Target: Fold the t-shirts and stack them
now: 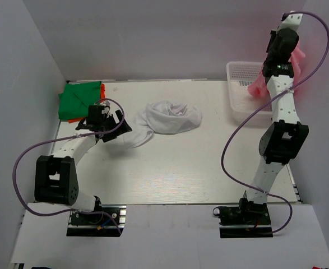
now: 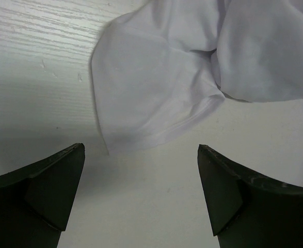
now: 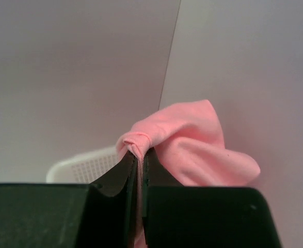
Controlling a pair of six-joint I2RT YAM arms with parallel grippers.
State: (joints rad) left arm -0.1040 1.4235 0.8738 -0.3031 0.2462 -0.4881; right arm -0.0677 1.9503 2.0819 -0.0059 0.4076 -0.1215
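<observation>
My right gripper moves down toward the inside of the white basket next, tilting its fingers downward, because the pink t-shirt still hangs raised above the basket's rim.
A crumpled white t-shirt [image 1: 164,119] lies mid-table; in the left wrist view its sleeve [image 2: 161,88] lies just beyond my fingers. My left gripper [image 1: 121,124] [image 2: 141,155] is open and empty, low over the table at the shirt's left end. My right gripper [image 1: 276,70] [image 3: 139,155] is shut on a pink t-shirt [image 1: 258,85] [image 3: 192,139], holding it raised above the white basket [image 1: 240,75] [image 3: 84,165]. A folded green t-shirt [image 1: 79,101] lies on an orange one [image 1: 103,89] at the back left.
The basket stands at the table's back right corner. Grey walls close in the back and left side. Purple cables loop from both arms.
</observation>
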